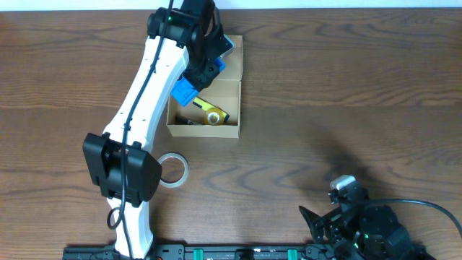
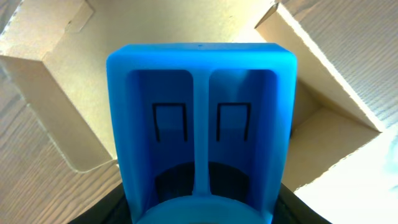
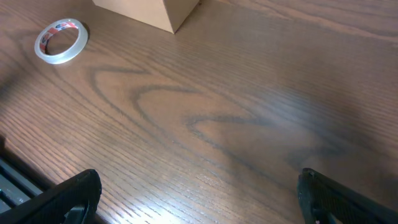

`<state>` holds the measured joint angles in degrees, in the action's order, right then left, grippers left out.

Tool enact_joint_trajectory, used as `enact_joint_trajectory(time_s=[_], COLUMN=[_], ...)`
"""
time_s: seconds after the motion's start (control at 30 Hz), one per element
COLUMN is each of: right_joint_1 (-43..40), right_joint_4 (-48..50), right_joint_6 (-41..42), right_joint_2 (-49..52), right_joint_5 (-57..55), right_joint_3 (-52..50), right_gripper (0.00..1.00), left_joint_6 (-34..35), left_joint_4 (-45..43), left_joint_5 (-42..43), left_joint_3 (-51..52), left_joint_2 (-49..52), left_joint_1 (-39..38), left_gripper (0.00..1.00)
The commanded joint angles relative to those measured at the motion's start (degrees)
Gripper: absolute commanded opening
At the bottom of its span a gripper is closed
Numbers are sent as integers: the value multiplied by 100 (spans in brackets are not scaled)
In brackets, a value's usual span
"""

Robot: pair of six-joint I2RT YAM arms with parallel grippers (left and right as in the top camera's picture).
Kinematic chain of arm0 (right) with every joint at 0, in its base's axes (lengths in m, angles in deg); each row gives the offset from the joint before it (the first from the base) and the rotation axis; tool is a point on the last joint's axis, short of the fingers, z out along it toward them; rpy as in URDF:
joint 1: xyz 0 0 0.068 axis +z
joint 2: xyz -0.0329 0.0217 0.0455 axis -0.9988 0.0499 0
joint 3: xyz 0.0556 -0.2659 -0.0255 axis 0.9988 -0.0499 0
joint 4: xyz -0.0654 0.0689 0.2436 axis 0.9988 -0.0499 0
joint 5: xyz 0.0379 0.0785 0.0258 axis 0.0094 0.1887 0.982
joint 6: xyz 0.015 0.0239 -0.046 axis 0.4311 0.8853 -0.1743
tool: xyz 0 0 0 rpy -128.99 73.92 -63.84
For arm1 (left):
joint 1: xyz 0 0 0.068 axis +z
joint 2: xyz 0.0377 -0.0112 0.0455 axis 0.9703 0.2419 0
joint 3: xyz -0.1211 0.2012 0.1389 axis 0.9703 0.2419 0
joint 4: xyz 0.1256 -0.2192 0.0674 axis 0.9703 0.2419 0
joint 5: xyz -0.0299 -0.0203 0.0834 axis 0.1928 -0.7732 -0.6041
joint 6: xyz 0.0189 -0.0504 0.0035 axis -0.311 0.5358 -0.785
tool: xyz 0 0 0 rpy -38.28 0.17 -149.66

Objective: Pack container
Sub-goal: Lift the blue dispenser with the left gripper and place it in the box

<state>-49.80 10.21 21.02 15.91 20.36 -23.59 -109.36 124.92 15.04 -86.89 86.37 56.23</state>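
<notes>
My left gripper is close to the side of the box, and the blue plastic piece hangs above it. It will lower into the open box [image 1: 204, 131] next, moving toward the yellow tape roll.
The container, a tan cardboard box [image 1: 204, 131], stands open at the back middle, its flap lid [image 1: 234, 61] folded back. A yellow tape roll [image 1: 212, 113] and a dark small item lie inside. My left gripper [image 1: 198, 75] is over the box's left half, shut on a blue plastic piece [image 1: 185, 92]. In the left wrist view the blue piece [image 2: 199, 124] with two recesses fills the frame between the fingers [image 2: 202, 214], with the box's inner walls [image 2: 56, 93] behind it. My right gripper [image 3: 205, 199] is open and empty near the front right [image 1: 326, 224].
A clear tape roll [image 1: 173, 168] lies on the wooden table in front of the box, beside the left arm; it also shows in the right wrist view [image 3: 61, 41]. The box's corner [image 3: 155, 12] shows at that view's top.
</notes>
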Motion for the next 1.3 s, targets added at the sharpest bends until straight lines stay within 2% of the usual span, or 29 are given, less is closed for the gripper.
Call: enact_joint_trajectory(time_s=[0.0,0.53,0.8,0.93,1.2,1.27], right_joint_1=[-20,-20,-20,-20,-20,-20], right_joint_4=[7,7,7,7,7,7], right_joint_6=[59,61,59,59,59,61], right_joint_2=[-24,-24,-24,-24,-24,-24], right_joint_5=[-42,-42,-42,-42,-42,-42], right_joint_3=[-4,-4,-4,-4,-4,-4], right_gripper=[99,99,99,99,99,99], left_joint_6=[-109,-105,-107,-107,-105,-105], left_joint_4=[0,157,188,223,313,350], left_joint_5=[426,643,638,621,522,518], left_joint_3=[-13,-11,-11,-11,-13,-13], left_joint_2=[240,1156,1283,1283,1259,1248], left_joint_1=[31,24,24,31,31,31], left_gripper=[27,23,21,25,24,32])
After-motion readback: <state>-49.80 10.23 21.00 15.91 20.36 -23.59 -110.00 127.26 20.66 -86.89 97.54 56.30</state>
